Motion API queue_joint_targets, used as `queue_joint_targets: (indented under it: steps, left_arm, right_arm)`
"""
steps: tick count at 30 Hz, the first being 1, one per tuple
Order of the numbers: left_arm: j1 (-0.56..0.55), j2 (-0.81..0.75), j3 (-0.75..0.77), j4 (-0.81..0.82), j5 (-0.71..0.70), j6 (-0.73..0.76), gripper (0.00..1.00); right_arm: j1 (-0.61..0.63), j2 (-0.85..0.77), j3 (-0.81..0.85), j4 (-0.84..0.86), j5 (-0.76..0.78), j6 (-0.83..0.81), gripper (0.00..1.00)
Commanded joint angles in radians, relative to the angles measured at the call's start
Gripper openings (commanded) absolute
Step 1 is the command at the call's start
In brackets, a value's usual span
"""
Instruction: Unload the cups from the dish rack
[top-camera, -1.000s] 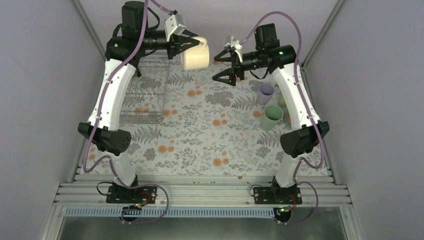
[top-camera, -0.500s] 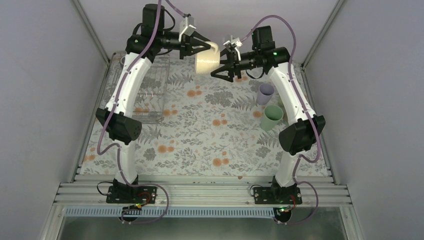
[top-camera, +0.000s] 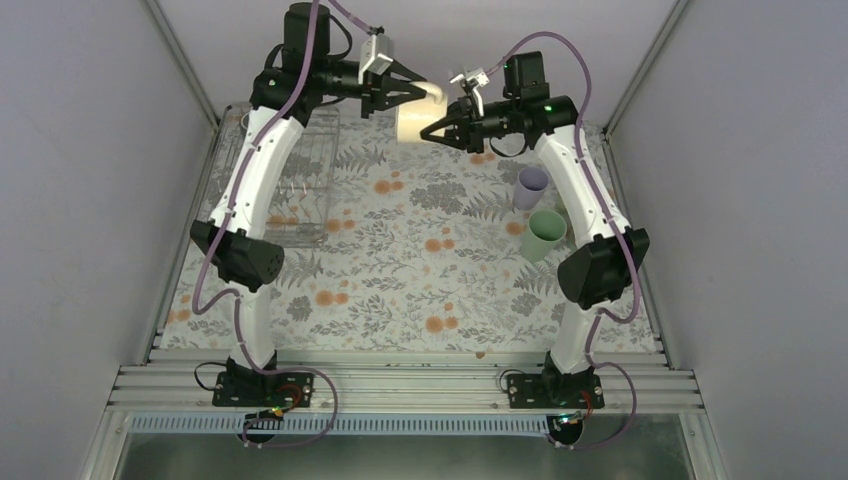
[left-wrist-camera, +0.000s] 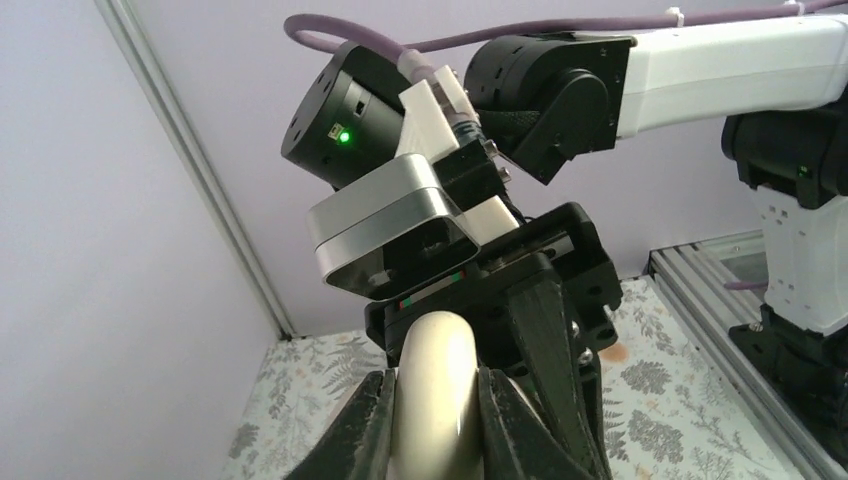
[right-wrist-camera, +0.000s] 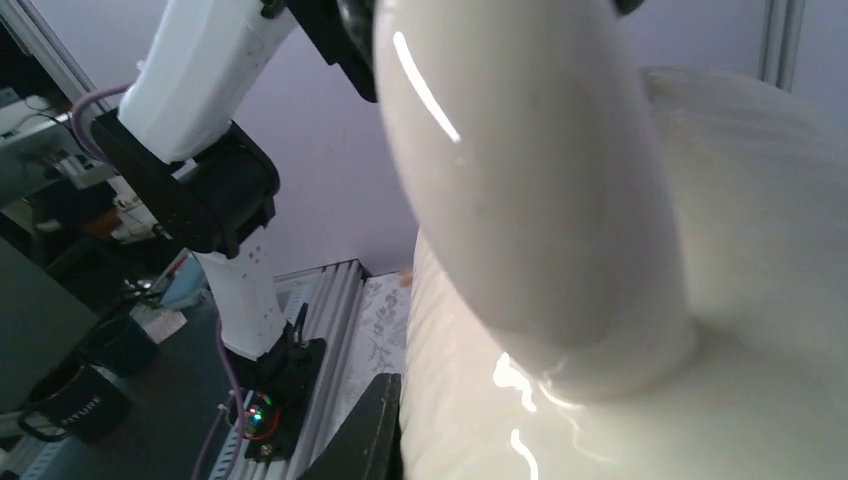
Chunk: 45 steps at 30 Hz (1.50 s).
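The right gripper tilts downward next, then brings the mug down onto the tablecloth beside the lilac tumbler (top-camera: 531, 186) and releases the mug there.
A cream-yellow mug (top-camera: 413, 122) hangs in the air over the back of the table, between both arms. My left gripper (top-camera: 424, 92) is shut on its handle (left-wrist-camera: 436, 400), one finger on each side. My right gripper (top-camera: 437, 130) is shut on the mug's body (right-wrist-camera: 620, 330). One dark finger (right-wrist-camera: 375, 430) presses its side, and the mug hides the other. The dish rack (top-camera: 290, 190) lies at the back left, under the left arm. A lilac tumbler (top-camera: 531, 186) and a mint-green tumbler (top-camera: 545, 235) stand upright on the right of the table.
The floral tablecloth (top-camera: 400, 280) covers the table. Grey walls close in on both sides, and an aluminium rail (top-camera: 400, 385) runs along the near edge. The right arm's forearm (top-camera: 590, 200) passes just beside the two tumblers.
The left arm carried the mug rightward. The right gripper moved left up to the mug and went from wide open to shut on it.
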Motion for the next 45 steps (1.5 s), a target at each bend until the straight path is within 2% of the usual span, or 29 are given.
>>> queue_joint_targets:
  steps: [1,3,4,5,6,8,12,17,19,26,29,36,45]
  left_arm:
    - [-0.022,-0.089,-0.012,-0.025,0.006,0.047,0.22]
    - [-0.021,-0.106,-0.027,-0.049,-0.006,0.087,0.49]
    - [-0.02,-0.114,-0.03,-0.061,-0.025,0.099,0.75]
    - [-0.02,-0.121,-0.035,-0.076,-0.046,0.118,0.87]
    - [-0.02,-0.128,-0.037,-0.096,-0.063,0.147,0.92]
    - [-0.018,-0.143,-0.048,-0.122,-0.106,0.183,0.97]
    - [-0.015,-0.198,-0.09,-0.149,-0.186,0.247,1.0]
    - [0.017,-0.277,-0.138,-0.153,-0.282,0.283,1.0]
    - [0.033,-0.319,-0.186,-0.135,-0.348,0.303,1.0]
    - [0.106,-0.448,-0.411,0.019,-0.791,0.431,1.0]
    - [0.179,-0.438,-0.441,0.054,-0.909,0.461,1.0]
    - [0.371,-0.361,-0.443,0.043,-0.941,0.489,1.0]
    - [0.46,-0.372,-0.691,0.212,-0.942,0.573,1.0]
  right_arm:
    - [0.015,-0.053,0.001,0.069,0.094,0.003,0.03]
    - [0.017,-0.029,0.068,-0.013,0.183,-0.036,0.03]
    - [0.017,0.004,0.137,-0.075,0.232,-0.06,0.03]
    - [0.017,0.038,0.204,-0.139,0.279,-0.083,0.03]
    - [0.019,0.07,0.264,-0.185,0.329,-0.096,0.03]
    - [0.025,0.075,0.269,-0.177,0.45,-0.101,0.03]
    - [0.04,0.039,0.212,-0.099,0.673,-0.146,0.03]
    - [0.047,0.118,0.338,-0.178,0.863,-0.229,0.03]
    - [0.05,0.142,0.335,-0.207,0.926,-0.269,0.03]
    - [0.049,0.256,0.26,-0.337,1.06,-0.374,0.03]
    - [0.049,0.317,0.258,-0.365,1.074,-0.381,0.03]
    - [0.046,0.449,0.27,-0.415,1.158,-0.413,0.03]
    - [0.027,0.563,0.288,-0.426,1.266,-0.44,0.03]
